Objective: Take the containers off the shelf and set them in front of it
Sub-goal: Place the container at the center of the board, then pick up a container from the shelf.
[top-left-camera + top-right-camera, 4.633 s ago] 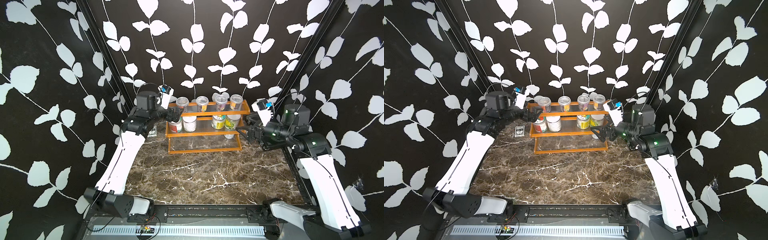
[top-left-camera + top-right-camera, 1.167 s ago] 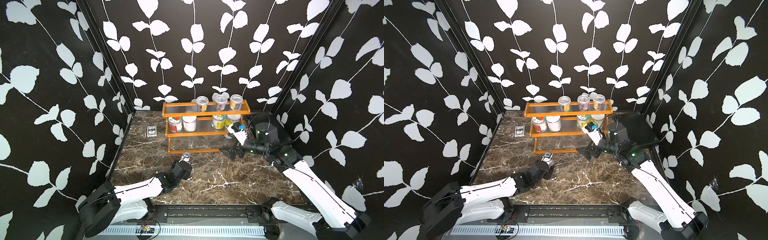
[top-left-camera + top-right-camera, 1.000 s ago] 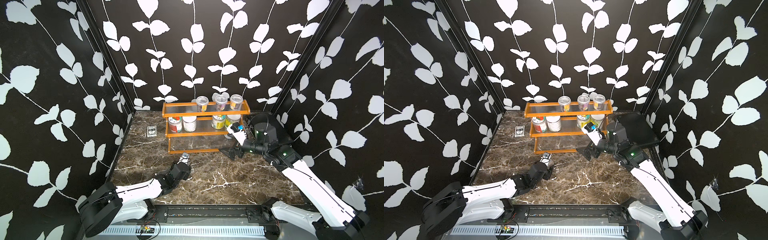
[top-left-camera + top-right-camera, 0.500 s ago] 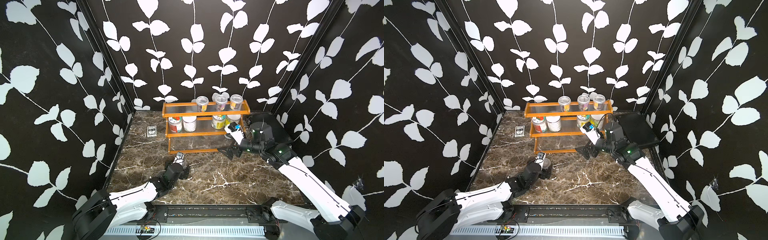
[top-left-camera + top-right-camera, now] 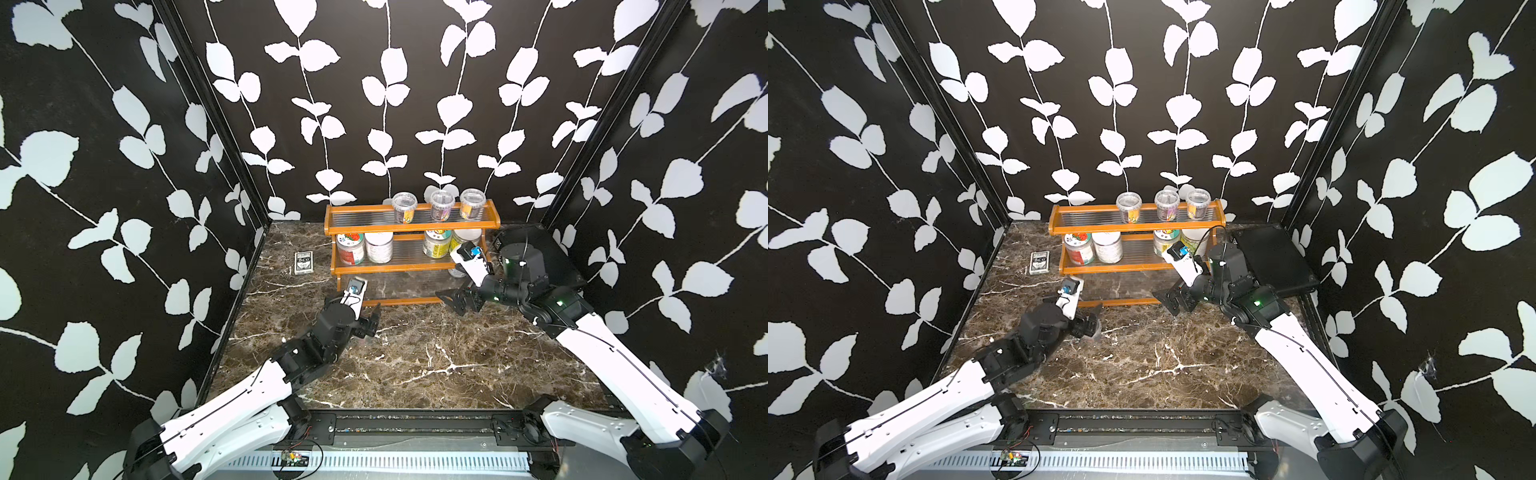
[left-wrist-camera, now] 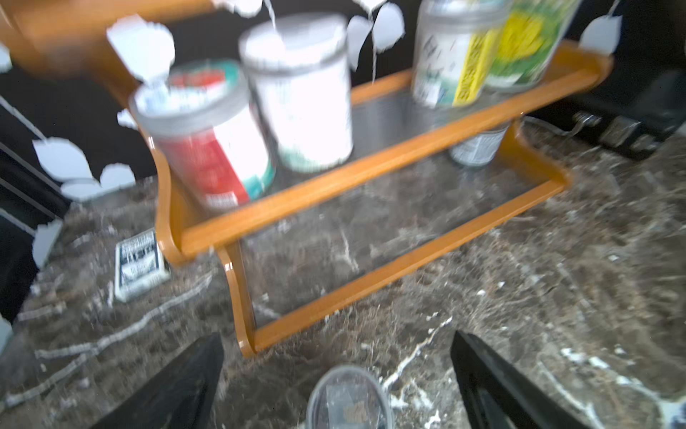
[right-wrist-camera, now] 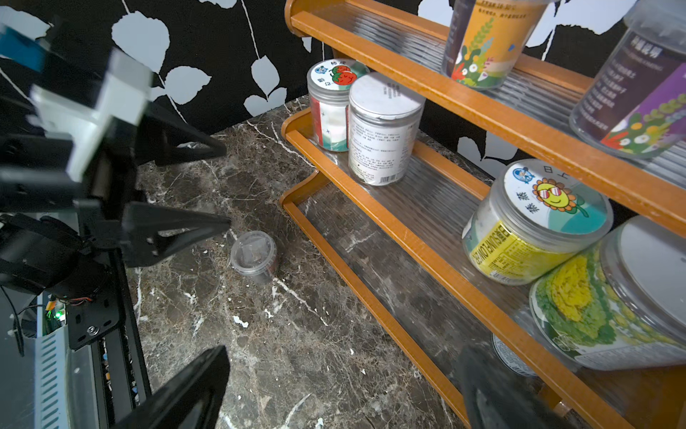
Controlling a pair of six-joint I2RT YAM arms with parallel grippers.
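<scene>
My left gripper moves up and outward around the cup (image 5: 404,208) beside the top level's bare part next. That cup stands above and outward of the gripper.
The shelf (image 5: 411,226) holds three small clear cups (image 5: 441,205) on its top tier and several labelled jars (image 5: 378,246) on its middle tier. A tin can (image 7: 512,358) stands behind the right end of the lowest rail. One small clear lidded cup (image 7: 254,256) stands upright on the marble in front of the shelf's left end. My left gripper (image 7: 227,185) hovers open over it, and the cup (image 6: 349,399) stands free below the spread fingers. My right gripper (image 5: 459,301) is open and empty, low in front of the shelf's right end, near the can.
A small dark card box (image 5: 303,263) lies on the floor left of the shelf. A flat black case (image 5: 536,253) sits at the back right, behind my right arm. Patterned walls close in the back and both sides.
My left gripper has opened and let go of the small cup, which now stands on the floor, and has drawn back a little. My right gripper has edged left along the shelf front.
</scene>
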